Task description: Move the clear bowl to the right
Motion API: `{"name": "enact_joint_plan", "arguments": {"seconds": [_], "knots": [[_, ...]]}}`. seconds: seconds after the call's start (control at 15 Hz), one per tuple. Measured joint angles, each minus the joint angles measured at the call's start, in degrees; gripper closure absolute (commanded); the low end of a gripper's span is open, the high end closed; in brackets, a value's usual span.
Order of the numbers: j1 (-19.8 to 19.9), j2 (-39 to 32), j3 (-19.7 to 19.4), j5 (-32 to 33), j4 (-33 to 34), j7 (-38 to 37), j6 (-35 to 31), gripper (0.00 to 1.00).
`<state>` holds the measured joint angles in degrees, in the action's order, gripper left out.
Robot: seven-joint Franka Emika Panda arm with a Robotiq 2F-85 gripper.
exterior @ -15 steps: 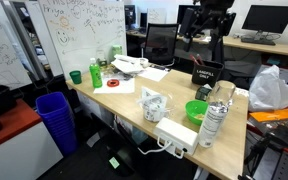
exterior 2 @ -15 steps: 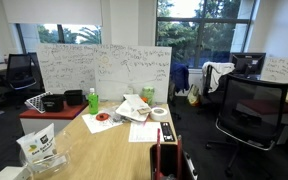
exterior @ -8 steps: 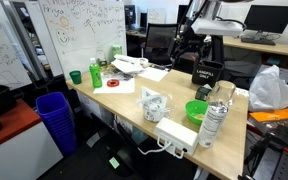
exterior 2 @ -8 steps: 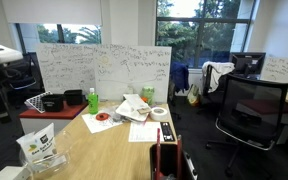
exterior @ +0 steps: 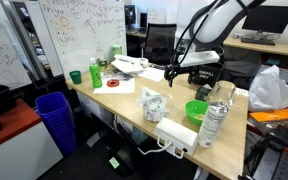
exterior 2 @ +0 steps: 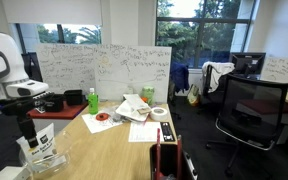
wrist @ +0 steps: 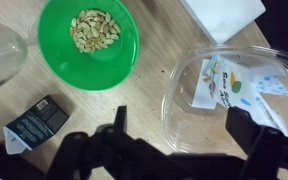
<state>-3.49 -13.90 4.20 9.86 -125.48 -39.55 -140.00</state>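
The clear bowl's rim [exterior: 170, 98] [wrist: 168, 106] facing the green bowl is below my gripper, between its open fingers. I need to bring my gripper down onto it next.
The clear bowl [exterior: 152, 105] stands on the wooden table near its front edge with a snack packet inside. It also shows in an exterior view [exterior 2: 44, 153] and in the wrist view [wrist: 234, 95]. The bright green bowl [exterior: 196, 110] beside it holds nuts [wrist: 89, 40]. A tall clear wine glass [exterior: 216, 116] stands by the green bowl. My gripper [exterior: 172, 73] hangs open and empty above the bowls. In the wrist view its fingers [wrist: 184, 128] straddle the clear bowl's near rim from above without touching it. It also shows in an exterior view [exterior 2: 28, 130].
A white power strip [exterior: 179, 135] lies at the table's front edge. A black box [exterior: 206, 75] stands behind the bowls and a small black packet [wrist: 34, 122] lies near the green bowl. A green bottle [exterior: 94, 75], papers [exterior: 134, 65] and a tape roll [exterior 2: 160, 112] sit further along.
My arm has swung down from high at the back to just above the bowls. The gripper stays open. The bowls have not moved.
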Motion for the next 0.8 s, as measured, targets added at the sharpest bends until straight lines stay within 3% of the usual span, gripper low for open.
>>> {"name": "enact_joint_plan", "arguments": {"seconds": [0.8], "knots": [[-2.6, -3.5, -3.2, 0.0, 1.3, -0.7, -0.9, 0.00]]}}
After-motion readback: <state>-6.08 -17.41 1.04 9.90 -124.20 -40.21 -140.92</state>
